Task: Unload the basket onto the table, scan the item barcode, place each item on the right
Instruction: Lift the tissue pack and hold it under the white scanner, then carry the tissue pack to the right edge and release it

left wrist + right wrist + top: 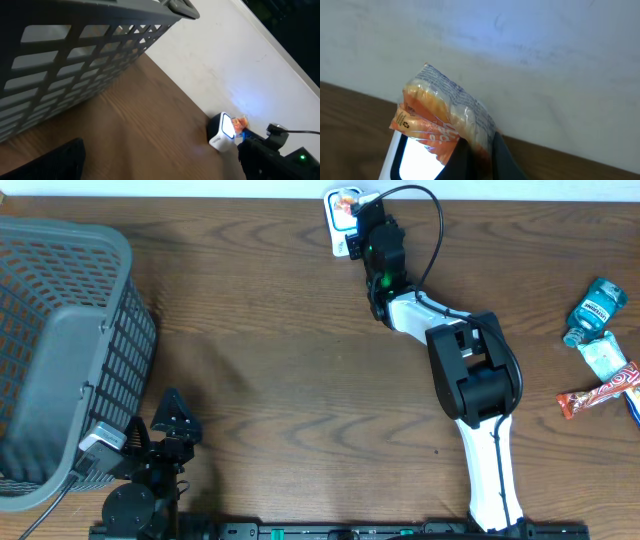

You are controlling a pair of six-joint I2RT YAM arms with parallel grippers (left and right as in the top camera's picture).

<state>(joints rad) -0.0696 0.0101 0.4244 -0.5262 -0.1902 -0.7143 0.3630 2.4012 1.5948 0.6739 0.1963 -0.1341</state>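
The packet should go beside the teal bottle, where other items lie, so next I will move my right gripper back and toward the right in the overhead view to release it there.
The item is an orange and clear snack packet. My right gripper is shut on its lower edge, and its dark fingers pinch the wrapper. The packet hangs just above the lit window of the white barcode scanner. Overhead, the scanner stands at the table's back edge, with the packet and the right gripper over it. My left gripper rests open and holds nothing near the front left corner; two dark fingers show in the left wrist view, wide apart.
A large grey mesh basket fills the left side of the table, close to the left arm. At the right edge lie a teal bottle, a pale green packet and a red candy bar. A white wall runs behind the table.
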